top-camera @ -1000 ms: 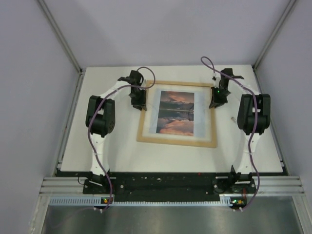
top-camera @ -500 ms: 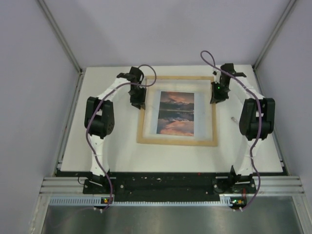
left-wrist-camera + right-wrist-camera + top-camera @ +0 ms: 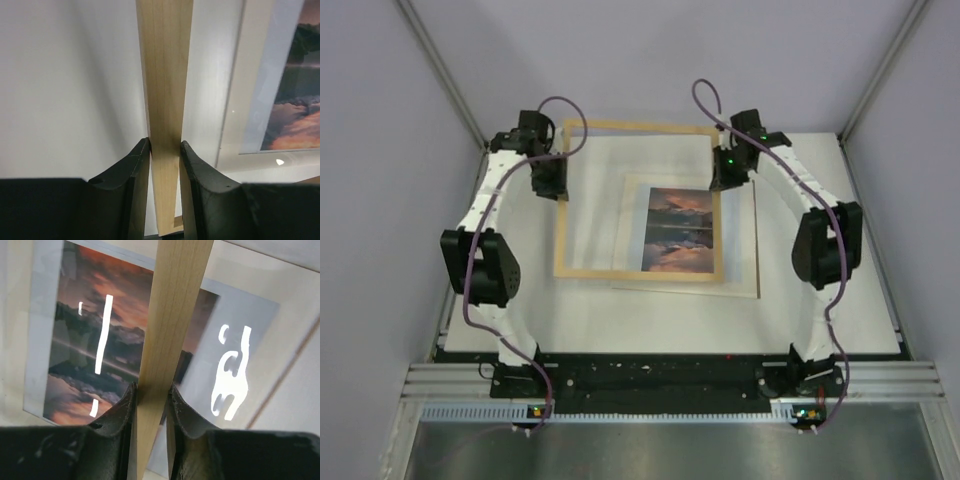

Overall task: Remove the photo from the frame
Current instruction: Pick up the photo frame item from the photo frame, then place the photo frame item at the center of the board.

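Note:
My left gripper should move down and to the left in the top view and let go of the frame's bar on the bare tabletop, because the frame [image 3: 635, 273] hangs over the photo.
The light-wood frame [image 3: 635, 273] hangs tilted above the table, carried by both grippers. My left gripper [image 3: 552, 188] is shut on its left rail [image 3: 165, 75], a black finger [image 3: 135, 170] on each side of the wood. On the right rail [image 3: 172, 310] my right gripper [image 3: 725, 180] is shut in the same way. The photo [image 3: 680, 230], an orange-brown landscape on pale bluish paper, lies flat on the table. It sits below the frame's right half, partly seen through the opening. It also shows in the left wrist view [image 3: 295, 100] and the right wrist view [image 3: 90, 340].
A pale cream sheet [image 3: 748, 270] lies under the photo and sticks out past the frame's right rail. The white table [image 3: 840, 300] is bounded by grey walls and metal rails. Both arm bases stand at the near edge.
The frame has risen off the photo and shifted left and toward the back, with both grippers moving along. The photo and the cream sheet stayed on the table.

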